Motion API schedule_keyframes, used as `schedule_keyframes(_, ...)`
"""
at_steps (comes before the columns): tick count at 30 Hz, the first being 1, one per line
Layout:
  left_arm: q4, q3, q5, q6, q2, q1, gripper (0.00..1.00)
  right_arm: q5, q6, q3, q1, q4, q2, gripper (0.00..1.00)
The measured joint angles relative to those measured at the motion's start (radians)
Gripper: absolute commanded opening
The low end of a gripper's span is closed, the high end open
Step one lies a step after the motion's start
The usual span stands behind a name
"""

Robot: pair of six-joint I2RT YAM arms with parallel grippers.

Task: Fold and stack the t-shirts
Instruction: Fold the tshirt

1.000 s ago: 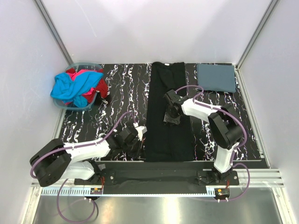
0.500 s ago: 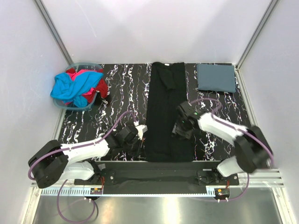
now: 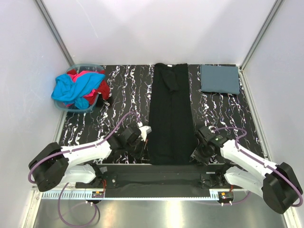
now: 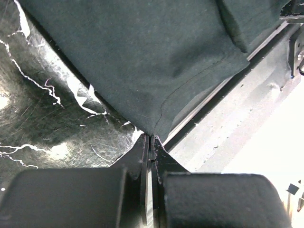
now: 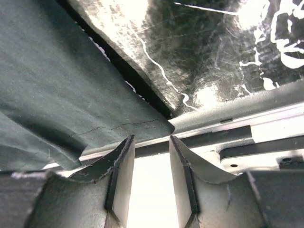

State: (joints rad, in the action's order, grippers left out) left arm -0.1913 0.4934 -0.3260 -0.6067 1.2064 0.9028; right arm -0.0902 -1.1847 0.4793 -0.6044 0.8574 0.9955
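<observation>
I will move my right gripper outward onto the black t-shirt's free near corner (image 3: 193, 162) (image 5: 165, 127) and close on it, because that corner lies just past my open fingers.
A black t-shirt (image 3: 170, 114) lies folded in a long strip down the middle of the table. My left gripper (image 3: 144, 148) is shut on its near left corner (image 4: 153, 127), seen in the left wrist view. My right gripper (image 3: 197, 155) is open at the near right corner (image 5: 156, 124), jaws apart just before the hem, not around it. A slate blue-grey shirt (image 3: 219, 79) lies folded at the far right. Cyan (image 3: 75, 87) and red (image 3: 100, 88) shirts are heaped in the tub.
A pale plastic tub (image 3: 87, 66) stands at the far left holding the heaped shirts. The table's near metal rail (image 3: 161, 167) runs just under both grippers. White walls close in the table on three sides.
My right gripper has moved from the middle of the black shirt down to its near right corner. My left gripper stays at the near left corner.
</observation>
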Motion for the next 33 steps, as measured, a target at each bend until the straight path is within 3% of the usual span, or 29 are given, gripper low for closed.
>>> schedule_keyframes(5, -0.005, 0.014, -0.006, 0.008, 0.000, 0.000, 0.00, 0.036, -0.024, 0.055, -0.003, 0.049, 0.047, 0.45)
schedule_keyframes(10, -0.006, 0.016, -0.012, 0.015, 0.000, 0.000, 0.00, 0.116, 0.026, 0.201, -0.003, 0.071, 0.202, 0.47)
schedule_keyframes(14, -0.008, 0.016, -0.020, 0.024, 0.000, 0.000, 0.00, 0.117, 0.062, 0.194, -0.005, 0.037, 0.323, 0.48)
schedule_keyframes(23, -0.026, 0.024, -0.038, 0.048, 0.000, 0.000, 0.00, 0.145, 0.063, 0.174, -0.008, 0.037, 0.318, 0.49)
schedule_keyframes(33, -0.029, 0.029, -0.043, 0.053, 0.000, 0.000, 0.00, 0.148, 0.069, 0.170, -0.011, 0.030, 0.303, 0.35)
